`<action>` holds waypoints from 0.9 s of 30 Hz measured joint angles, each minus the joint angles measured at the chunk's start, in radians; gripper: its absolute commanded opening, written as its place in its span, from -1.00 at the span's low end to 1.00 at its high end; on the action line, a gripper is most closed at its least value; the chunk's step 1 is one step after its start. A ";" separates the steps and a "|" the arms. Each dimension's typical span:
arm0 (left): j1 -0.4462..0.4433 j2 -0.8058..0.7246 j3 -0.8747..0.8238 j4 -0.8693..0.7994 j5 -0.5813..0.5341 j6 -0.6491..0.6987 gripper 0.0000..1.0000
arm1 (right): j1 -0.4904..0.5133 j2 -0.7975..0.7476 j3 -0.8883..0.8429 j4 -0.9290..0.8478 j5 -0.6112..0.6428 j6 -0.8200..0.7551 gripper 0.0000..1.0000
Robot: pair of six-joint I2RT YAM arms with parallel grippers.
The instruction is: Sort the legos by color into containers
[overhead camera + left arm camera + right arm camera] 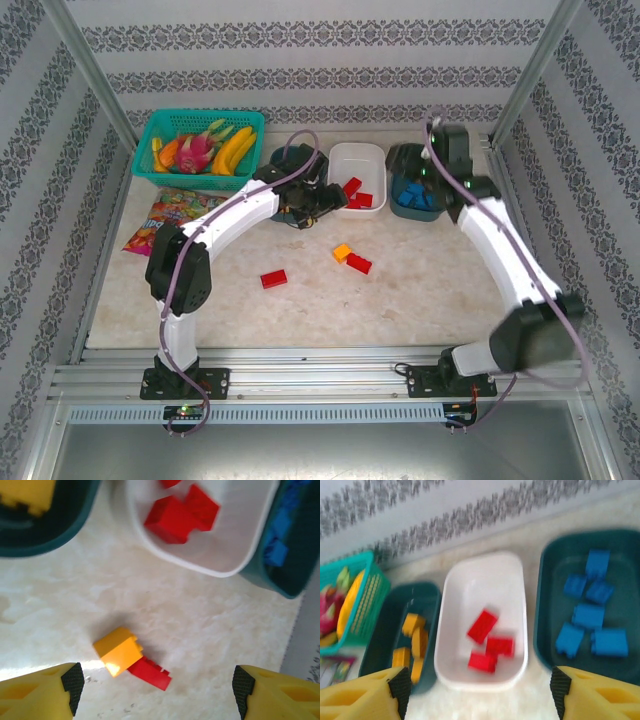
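Observation:
My left gripper moves back and down onto the orange lego (342, 252) (118, 651) touching the red one next, since it lies loose on the tabletop outside the yellow-orange legos' container.
Three loose legos lie on the table: a red one (273, 279), an orange one (342, 252) and a red one (358, 263) touching it. In the left wrist view the orange lego (118, 651) and red lego (150, 672) lie below my open left gripper (158, 690), nearer its left finger. The white container (357, 160) holds red legos (490, 642). The right teal container (547, 595) holds several blue legos (592, 617). The left teal container (380, 635) holds yellow-orange legos (412, 640). My right gripper (480, 692) hangs open and holds nothing, above the right teal container.
A bright teal mesh basket (150, 160) of toy fruit stands at the back left, with a colourful snack bag (165, 220) in front of it. My left gripper (318, 198) and its forearm cover most of the left teal container. Patterned walls close in the table.

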State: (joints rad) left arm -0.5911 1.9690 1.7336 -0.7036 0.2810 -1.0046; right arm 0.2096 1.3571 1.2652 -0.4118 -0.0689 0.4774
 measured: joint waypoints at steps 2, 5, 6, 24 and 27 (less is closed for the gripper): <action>-0.013 0.023 0.000 -0.030 -0.013 -0.041 0.66 | 0.030 -0.121 -0.142 -0.003 -0.023 0.017 0.63; -0.040 0.066 0.003 -0.072 -0.023 -0.102 0.67 | 0.085 -0.304 -0.320 -0.033 -0.074 0.044 0.68; -0.051 0.085 0.009 -0.085 -0.024 -0.121 0.68 | 0.110 -0.370 -0.374 -0.047 -0.095 0.053 0.68; -0.114 0.351 0.202 -0.178 -0.013 -0.333 0.42 | 0.245 -0.614 -0.552 -0.214 -0.159 0.125 0.70; -0.121 0.361 0.204 -0.183 -0.014 -0.349 0.21 | 0.239 -0.614 -0.550 -0.229 -0.163 0.117 0.70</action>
State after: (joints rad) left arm -0.7124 2.3299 1.9377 -0.8864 0.2668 -1.3537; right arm 0.4484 0.7433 0.7151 -0.6407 -0.2317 0.5949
